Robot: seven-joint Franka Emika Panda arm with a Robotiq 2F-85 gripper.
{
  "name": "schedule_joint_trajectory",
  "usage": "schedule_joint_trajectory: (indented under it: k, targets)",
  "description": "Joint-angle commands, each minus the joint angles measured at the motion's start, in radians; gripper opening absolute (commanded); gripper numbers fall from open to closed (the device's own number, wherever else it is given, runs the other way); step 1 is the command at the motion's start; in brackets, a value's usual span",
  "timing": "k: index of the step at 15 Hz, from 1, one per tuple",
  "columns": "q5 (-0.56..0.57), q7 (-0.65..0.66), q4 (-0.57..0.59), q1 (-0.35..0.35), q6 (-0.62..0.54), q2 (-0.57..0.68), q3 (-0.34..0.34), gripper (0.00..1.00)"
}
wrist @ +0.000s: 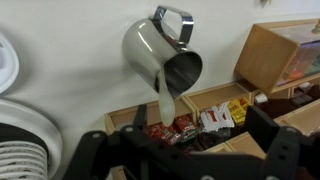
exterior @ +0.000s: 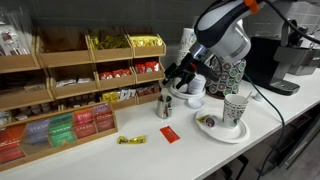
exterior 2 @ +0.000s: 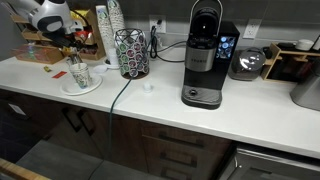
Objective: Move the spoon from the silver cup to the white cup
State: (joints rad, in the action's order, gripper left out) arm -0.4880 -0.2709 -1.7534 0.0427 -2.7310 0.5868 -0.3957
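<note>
I need to lower my gripper next, onto the spoon's wide end (exterior: 167, 89) (wrist: 166, 102). It sticks out of the silver cup in line between my spread fingers.
The silver cup (exterior: 166, 103) is a small shiny metal cup with a handle, standing on the counter in front of the shelves. In the wrist view the silver cup (wrist: 160, 55) holds a white spoon (wrist: 166, 103) whose bowl sticks out of its mouth towards the camera. My gripper (exterior: 178, 76) hovers just above and beside the cup. Its fingers (wrist: 180, 150) are spread wide and hold nothing, with the spoon's bowl roughly in line between them. The white cup (exterior: 236, 108) with a dark pattern stands on a white plate (exterior: 214, 131); it also shows in an exterior view (exterior 2: 80, 73).
Wooden shelves of small packets (exterior: 70, 95) line the back. A red packet (exterior: 169, 134) and a yellow packet (exterior: 131, 140) lie on the counter. A tall stack of paper cups (exterior 2: 113, 25), a pod holder (exterior 2: 130, 52) and a coffee machine (exterior 2: 203, 60) stand nearby.
</note>
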Motion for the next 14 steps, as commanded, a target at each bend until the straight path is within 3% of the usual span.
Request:
schedule_joint_trajectory:
  k: [1, 5, 6, 7, 14]
  targets:
    - [-0.010, -0.023, 0.114, 0.023, 0.053, 0.098, -0.021, 1.00]
    - [0.016, 0.001, 0.172, -0.004, 0.065, 0.152, -0.007, 1.00]
    - [0.022, 0.006, 0.181, -0.011, 0.061, 0.160, -0.004, 0.93]
    - [0.026, 0.008, 0.192, -0.015, 0.067, 0.170, -0.004, 0.75]
    - [0.047, 0.018, 0.240, -0.039, 0.080, 0.207, 0.007, 0.19]
